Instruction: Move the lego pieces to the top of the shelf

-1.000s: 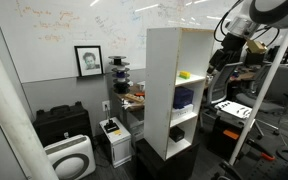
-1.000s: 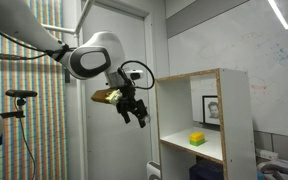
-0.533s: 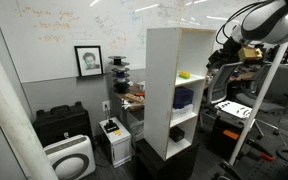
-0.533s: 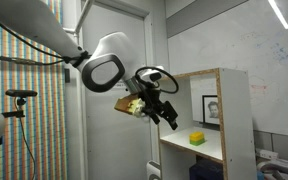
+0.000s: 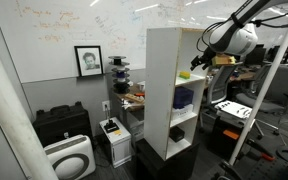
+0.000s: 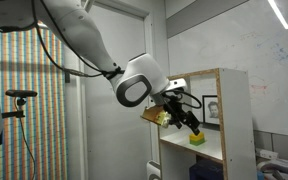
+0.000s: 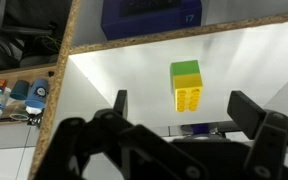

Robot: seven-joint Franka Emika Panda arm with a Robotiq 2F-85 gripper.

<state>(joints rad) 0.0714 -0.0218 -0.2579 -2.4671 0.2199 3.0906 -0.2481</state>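
Note:
My gripper brings its spread fingers down and outward around the sides of the clump's yellow end (image 6: 196,140) (image 7: 187,93) next and closes, since it sits below and outward.
The lego pieces (image 7: 186,84) are a small yellow-and-green clump on the white floor of an upper compartment of the shelf (image 5: 169,95). They also show in both exterior views (image 5: 184,74) (image 6: 197,139). My gripper (image 7: 184,108) is open and empty, its two black fingers (image 7: 249,110) spread either side of the clump but short of it. In both exterior views the gripper (image 5: 197,66) (image 6: 189,124) sits at the open front of that compartment of the shelf (image 6: 236,110), just above and before the lego.
A dark blue-purple object (image 5: 184,97) sits in the compartment below and shows in the wrist view (image 7: 152,15). A metal-framed rack with white posts (image 5: 260,100) stands beside the shelf. Black cases and a white air purifier (image 5: 69,158) are on the floor.
The arm has swung towards the shelf. The gripper moved from well outside it to the mouth of the lego's compartment, still open and empty.

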